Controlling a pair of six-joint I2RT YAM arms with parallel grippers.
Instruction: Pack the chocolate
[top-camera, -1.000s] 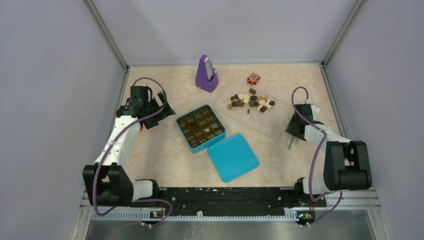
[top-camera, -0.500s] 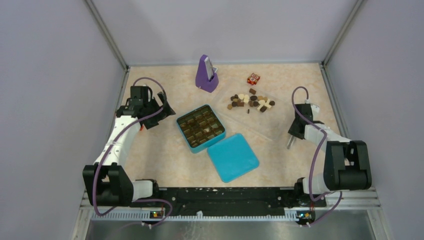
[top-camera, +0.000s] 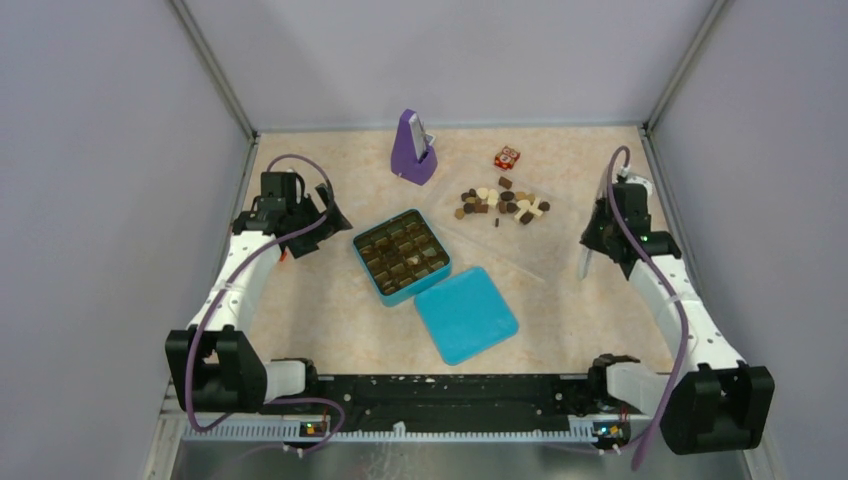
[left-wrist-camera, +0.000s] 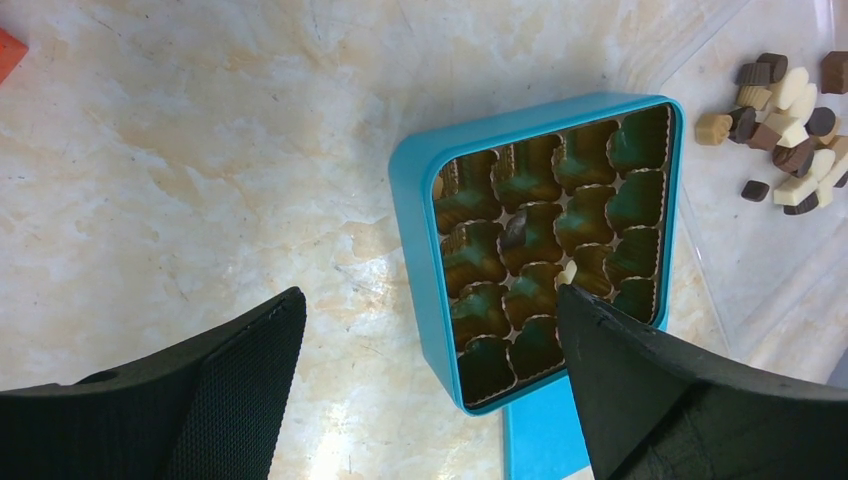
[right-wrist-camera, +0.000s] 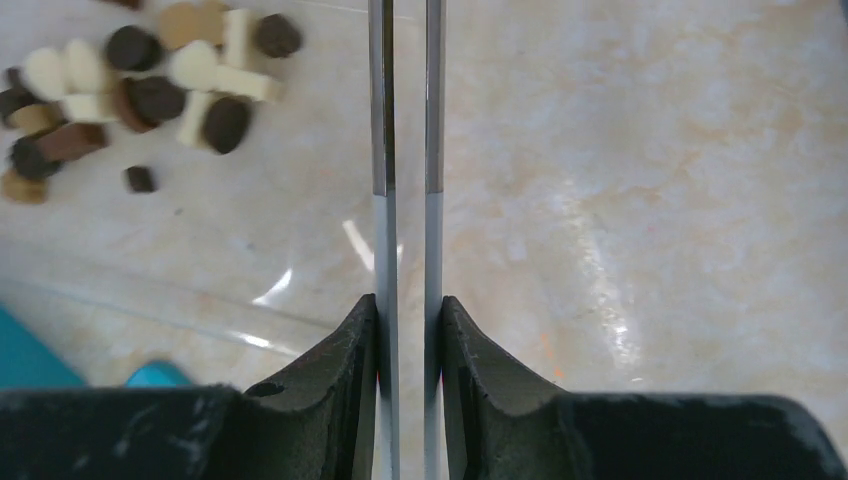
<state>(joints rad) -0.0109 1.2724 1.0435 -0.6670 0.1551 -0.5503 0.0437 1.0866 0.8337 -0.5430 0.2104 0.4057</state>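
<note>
My right gripper swings toward the small dark piece (right-wrist-camera: 140, 179), to the left in the top view, and eases its squeeze next to let the tweezers (right-wrist-camera: 381, 150) spread open while still holding them, since the piece lies apart from the pile.
The chocolate (top-camera: 503, 205) lies in a loose pile of dark, light brown and cream pieces on a clear plastic sheet; it also shows in the right wrist view (right-wrist-camera: 150, 95) and the left wrist view (left-wrist-camera: 785, 110). The open blue box (top-camera: 401, 255) holds paper cups; one cream piece (left-wrist-camera: 568, 272) and one dark piece (left-wrist-camera: 515, 232) sit inside. My right gripper (top-camera: 598, 238) is shut on metal tweezers (right-wrist-camera: 381, 150), right of the pile, held roughly level and lying front to back. My left gripper (top-camera: 318, 215) is open and empty, left of the box (left-wrist-camera: 415, 200).
The blue lid (top-camera: 466, 314) lies flat just in front of the box. A purple wedge-shaped object (top-camera: 413, 150) stands at the back. A small red-and-white cube (top-camera: 506, 157) sits behind the pile. The clear sheet's edge (top-camera: 520, 262) reaches toward the lid.
My right arm has stretched out and moved its gripper back and slightly right with the tweezers. The left arm, box and chocolate have not moved.
</note>
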